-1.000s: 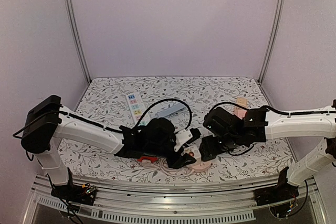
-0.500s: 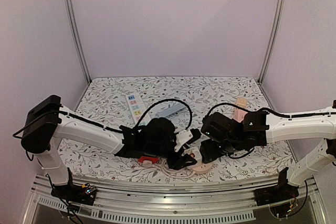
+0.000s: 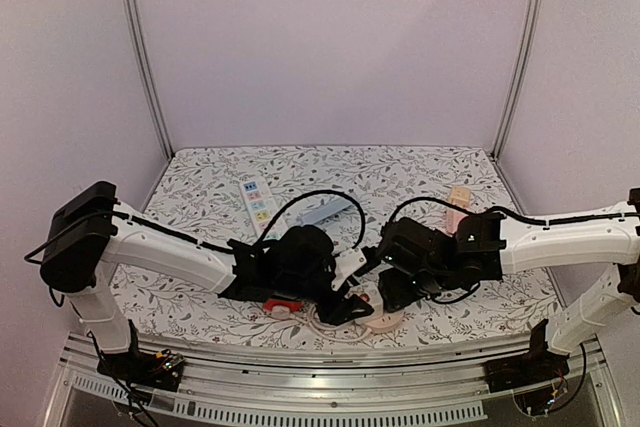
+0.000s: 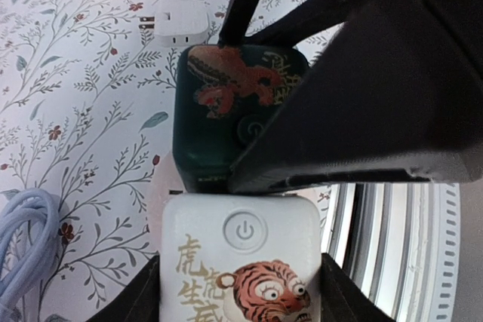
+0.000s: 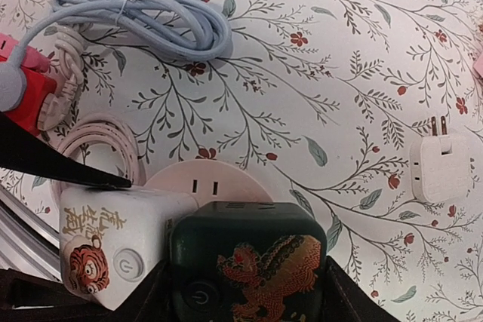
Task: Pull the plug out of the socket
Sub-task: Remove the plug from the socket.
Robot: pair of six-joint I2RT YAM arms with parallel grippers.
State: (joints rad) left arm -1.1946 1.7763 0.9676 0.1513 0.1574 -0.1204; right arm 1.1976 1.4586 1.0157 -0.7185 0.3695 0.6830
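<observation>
The patch of tabletop (image 5: 429,26) beside the pink adapter is empty. My right gripper should lift next, carry the dragon plug (image 5: 249,262) outward, then lower it and release it there.
A round pink socket (image 5: 205,183) lies on the flowered table, also seen in the top view (image 3: 386,320). Two cube plugs are held above it side by side. My left gripper (image 4: 241,280) is shut on the white tiger plug (image 4: 240,250), its fingers (image 4: 139,303) pressed on both sides. My right gripper (image 5: 249,277) is shut on the dark green dragon plug (image 5: 249,262), which touches the white tiger plug (image 5: 102,243). In the top view the left gripper (image 3: 348,303) and the right gripper (image 3: 386,292) meet over the socket.
A white coiled cord (image 5: 98,137) and a red plug (image 5: 30,84) lie left of the socket. A blue-grey cable (image 5: 151,16) lies beyond. A small white adapter (image 5: 441,167) lies to the right. A white power strip (image 3: 256,197) and a pink adapter (image 3: 458,197) sit farther back.
My right arm has moved slightly left, and its gripper now sits around the dark green plug beside the left gripper. The left arm has stayed in place.
</observation>
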